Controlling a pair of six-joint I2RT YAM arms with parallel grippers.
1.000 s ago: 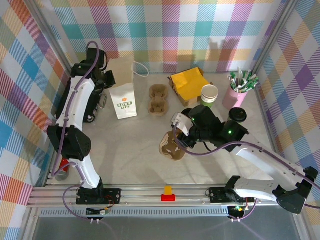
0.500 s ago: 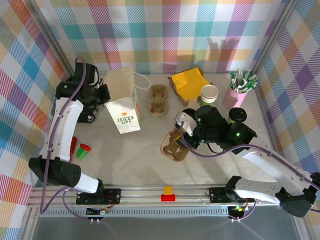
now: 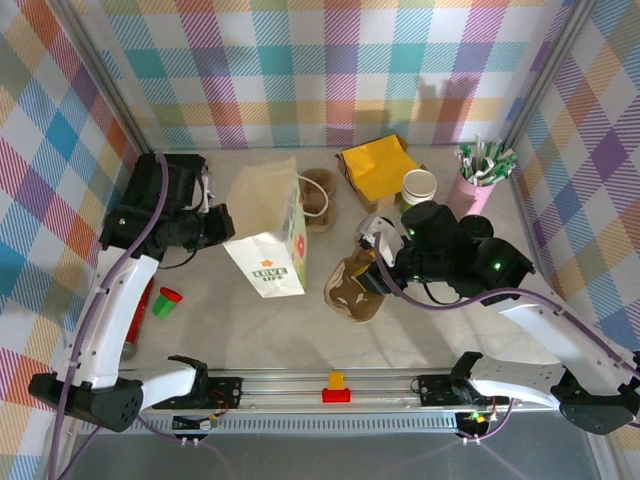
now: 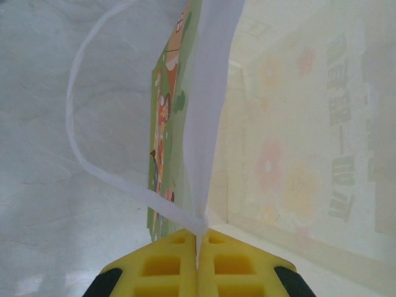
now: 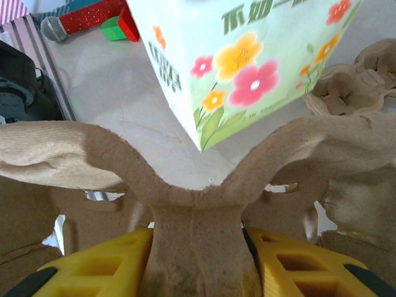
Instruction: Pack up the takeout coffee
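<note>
The bag hangs tilted, so my left gripper needs to move down, back and toward the held carrier and release the bag's rim over the bare tabletop below it.
In the top view my left gripper [image 3: 222, 226] is shut on the rim of a white paper bag [image 3: 268, 238]. The bag hangs tilted over the table's middle left. In the left wrist view the yellow fingers [image 4: 167, 266] pinch the bag's edge [image 4: 207, 93] where its white handle [image 4: 77, 130] joins. My right gripper [image 3: 370, 270] is shut on the centre post of a brown pulp cup carrier [image 3: 350, 288]. The right wrist view shows that post [image 5: 198, 241] between the jaws, with the flowered bag [image 5: 247, 55] just ahead. The takeout coffee is partly hidden behind my right arm.
A second pulp carrier [image 3: 320, 192] lies behind the bag. A lidless cream-and-green cup [image 3: 420, 187], yellow napkins [image 3: 378, 165] and a pink holder of utensils [image 3: 476, 182] stand at the back right. A green block [image 3: 166, 300] and a red microphone [image 3: 138, 315] lie at the left.
My left arm has carried the bag forward and right, bringing it close to the left side of the first carrier. My right gripper has shifted the held carrier slightly right.
</note>
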